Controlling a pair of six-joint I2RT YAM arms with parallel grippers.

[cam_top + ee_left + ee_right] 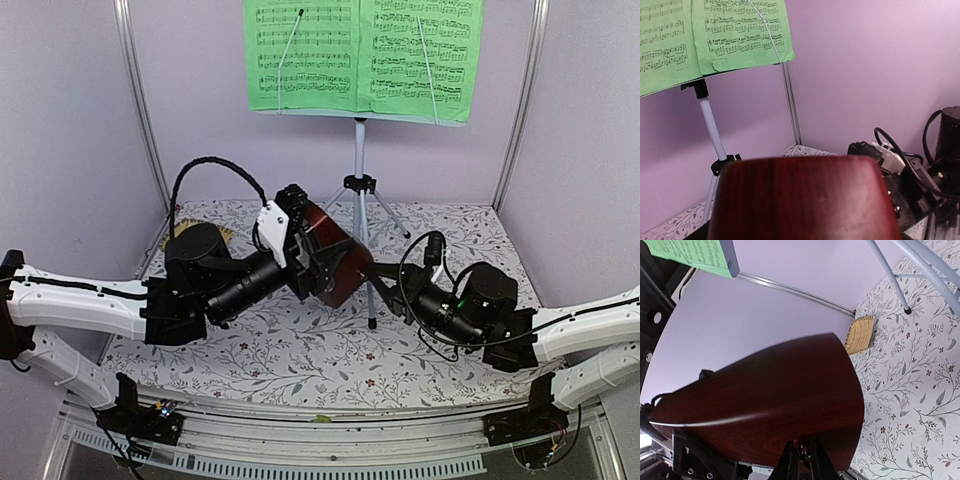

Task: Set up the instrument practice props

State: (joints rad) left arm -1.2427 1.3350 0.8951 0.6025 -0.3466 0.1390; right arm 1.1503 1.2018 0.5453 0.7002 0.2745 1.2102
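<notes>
The robot's left gripper should next lower the tilted metronome onto the floral cover by the tripod's near foot below, turn the metronome upright and let go of it.
The pale blue music stand (pixel 359 150) stands on its tripod at the back centre, with the green sheet-music booklet (pixel 360 55) open on it. The dark reddish-brown metronome (pixel 335 262) hangs tilted above the table in front of the tripod. My left gripper (pixel 308 255) clasps it from the left; in the left wrist view the metronome (pixel 805 200) fills the bottom and hides the fingers. My right gripper (pixel 804 450) meets its lower edge from the right, fingers nearly together on a small part there. The right wrist view shows the metronome (pixel 770 400) close up.
A tan woven mat (pixel 860 335) lies by the back left wall, mostly hidden behind my left arm (pixel 200 265) in the top view. The tripod legs (pixel 920 270) spread over the floral table cover (pixel 300 350). Lilac walls close in the back and both sides.
</notes>
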